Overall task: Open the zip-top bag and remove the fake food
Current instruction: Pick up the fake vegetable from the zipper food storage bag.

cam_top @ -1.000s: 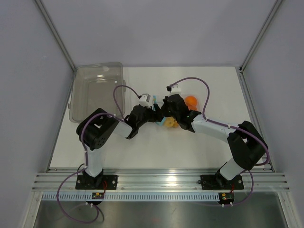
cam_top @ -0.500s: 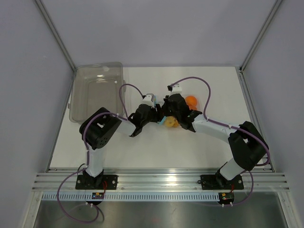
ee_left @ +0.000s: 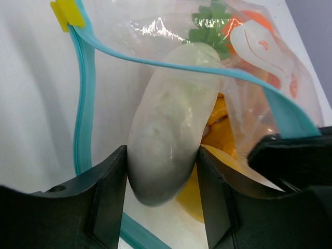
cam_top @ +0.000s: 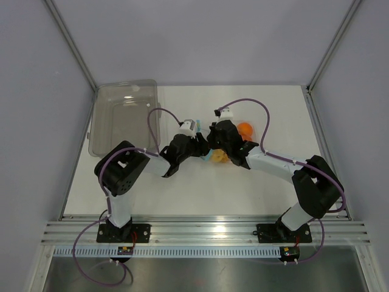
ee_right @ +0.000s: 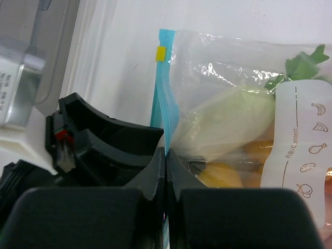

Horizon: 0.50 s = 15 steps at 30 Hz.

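My left gripper will next pull the radish out of the bag, bring it over the empty bottom of the tray and let it go, since that bottom is to the gripper's left in the top view.
The zip-top bag lies at mid-table with its mouth open, and its blue zip strip gapes round my left gripper. That gripper reaches into the mouth, with both jaws pressed against the sides of the white radish. The radish's green top points away from the gripper. Yellow and orange fake food lie behind it inside the bag. My right gripper is shut on the upper lip of the zip strip and holds it up. In the top view both grippers meet at the bag.
A smoky-grey translucent tray stands at the back left of the white table. A white printed label covers part of the bag's side. Both arms cross the middle of the table.
My left gripper's jaws have narrowed from wide open onto the radish, and its wrist has shifted slightly at the bag's mouth. The right gripper has kept its pinch on the zip strip.
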Tool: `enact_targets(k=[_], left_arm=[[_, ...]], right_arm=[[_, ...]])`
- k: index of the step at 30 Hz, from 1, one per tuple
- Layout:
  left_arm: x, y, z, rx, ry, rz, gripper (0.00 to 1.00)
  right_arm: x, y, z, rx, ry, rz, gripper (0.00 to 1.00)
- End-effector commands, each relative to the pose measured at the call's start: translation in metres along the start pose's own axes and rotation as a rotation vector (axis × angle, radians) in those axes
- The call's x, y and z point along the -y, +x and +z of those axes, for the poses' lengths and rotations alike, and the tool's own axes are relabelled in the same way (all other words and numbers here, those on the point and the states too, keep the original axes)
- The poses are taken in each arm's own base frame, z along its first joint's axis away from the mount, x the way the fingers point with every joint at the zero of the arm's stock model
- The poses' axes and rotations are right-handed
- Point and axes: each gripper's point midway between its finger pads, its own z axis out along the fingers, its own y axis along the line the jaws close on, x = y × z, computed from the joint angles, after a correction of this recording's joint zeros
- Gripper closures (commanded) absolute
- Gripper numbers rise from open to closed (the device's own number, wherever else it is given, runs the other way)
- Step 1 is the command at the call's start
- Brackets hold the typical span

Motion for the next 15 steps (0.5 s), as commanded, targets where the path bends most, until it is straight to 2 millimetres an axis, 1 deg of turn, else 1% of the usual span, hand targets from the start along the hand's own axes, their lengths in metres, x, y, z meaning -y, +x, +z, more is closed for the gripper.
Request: enact_targets(k=[1, 4, 8, 15], left_arm=[[0.025, -0.023, -0.016, 0.069, 0.072, -0.026, 0.57], [0.029, -0.028, -0.025, 0.087, 0.087, -0.036, 0.57], [0.028, -0.022, -0.036, 0.061, 0.073, -0.018, 0.58], [0.019, -0.011, -0.053, 0.032, 0.037, -0.009, 0.6]], right_arm=[[0.001, -0.022, -0.002, 0.053, 0.004, 0.019, 1.0], [0.005, -0.023, 0.0, 0.052, 0.011, 0.022, 1.0], [0.012, -0.023, 0.003, 0.048, 0.025, 0.029, 1.0], [0.018, -0.025, 0.005, 0.047, 0.045, 0.021, 1.0]])
